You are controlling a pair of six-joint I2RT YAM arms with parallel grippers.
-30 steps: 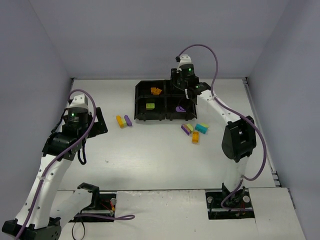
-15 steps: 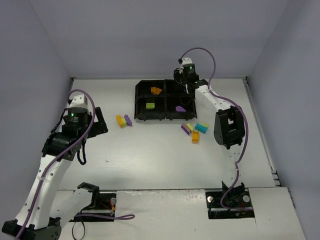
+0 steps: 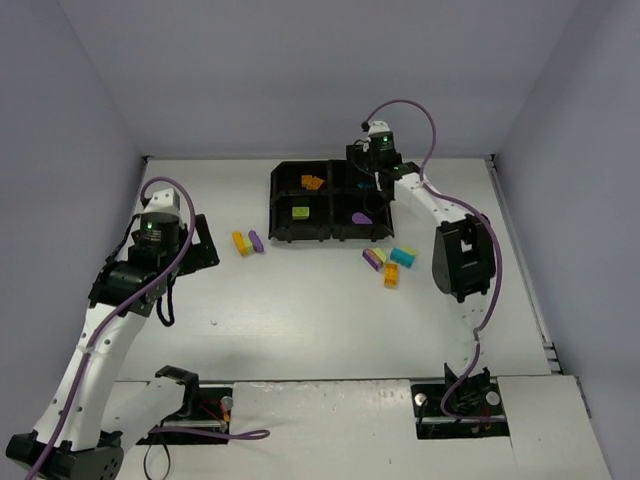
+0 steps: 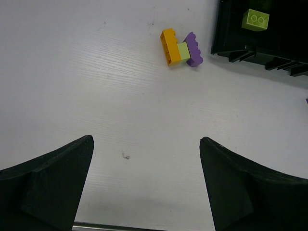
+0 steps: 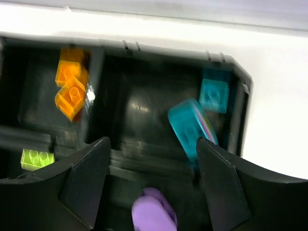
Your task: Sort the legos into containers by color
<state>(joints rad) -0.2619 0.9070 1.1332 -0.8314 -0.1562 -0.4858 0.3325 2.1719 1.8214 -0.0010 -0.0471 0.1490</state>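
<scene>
I need to pull my right gripper back past the front of the tray next and lower it onto the long orange brick (image 3: 391, 275), because the brick is behind the gripper and below it.
The black four-compartment tray (image 3: 273, 205) stands at the back middle. It holds orange bricks (image 3: 312, 182) back left, a yellow-green brick (image 3: 300, 212) front left and a rounded purple brick (image 3: 362, 217) front right. My right gripper (image 3: 375, 183) hangs open over the back right compartment (image 5: 144, 108). A blurred, tilted teal brick (image 5: 191, 126) lies loose by its right finger, and another teal brick (image 5: 214, 95) sits in the corner. My left gripper (image 4: 147, 139) is open and empty over bare table, short of a joined orange, green and purple clump (image 4: 181, 48).
Loose bricks lie on the table right of the tray's front: purple (image 3: 371, 259), yellow-green (image 3: 380, 254), teal (image 3: 403, 256) and orange (image 3: 391, 275). The clump (image 3: 248, 241) lies left of the tray. Walls close in the table on three sides.
My right gripper has moved back over the tray's back right compartment, its elbow folding up. The teal brick now lies loose between its open jaws. My left arm barely shifted.
</scene>
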